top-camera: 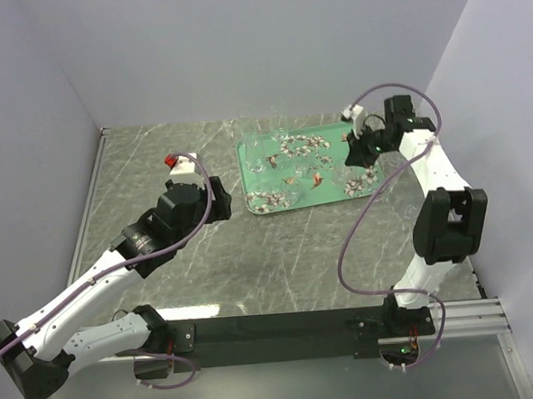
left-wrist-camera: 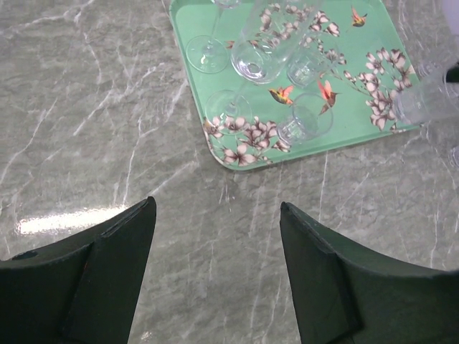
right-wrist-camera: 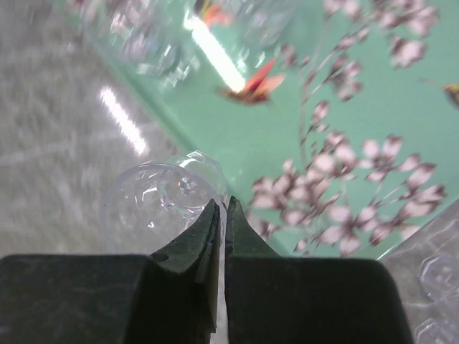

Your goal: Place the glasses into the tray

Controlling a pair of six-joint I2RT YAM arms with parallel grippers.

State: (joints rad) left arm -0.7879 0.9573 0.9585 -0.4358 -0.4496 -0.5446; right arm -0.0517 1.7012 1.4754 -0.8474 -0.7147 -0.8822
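My right gripper moves outward, turns, and lowers the glass onto the tray's open far part beside the standing glasses next. The glass hangs over the tray's near edge.
The teal flowered tray [top-camera: 332, 156] lies at the back middle of the table, with several clear glasses [top-camera: 263, 150] standing on its left part. In the left wrist view I see a tumbler [left-wrist-camera: 256, 63], a stemmed glass foot [left-wrist-camera: 205, 54] and another glass [left-wrist-camera: 310, 122] on the tray [left-wrist-camera: 358, 50]. My right gripper [top-camera: 361, 153] is shut on the rim of a clear glass [right-wrist-camera: 161, 197], with its fingers [right-wrist-camera: 221, 204] pinching the wall. That glass hangs over the tray's edge [right-wrist-camera: 373, 64] and also shows in the left wrist view [left-wrist-camera: 423, 100]. My left gripper [top-camera: 221, 202] is open and empty above the bare table [left-wrist-camera: 217, 204], short of the tray's near left corner.
The grey marble table [top-camera: 252, 255] is walled at the back and on both sides. A further clear glass [right-wrist-camera: 437, 279] shows blurred at the lower right of the right wrist view. The black rail with the arm bases [top-camera: 283, 330] runs along the near edge.
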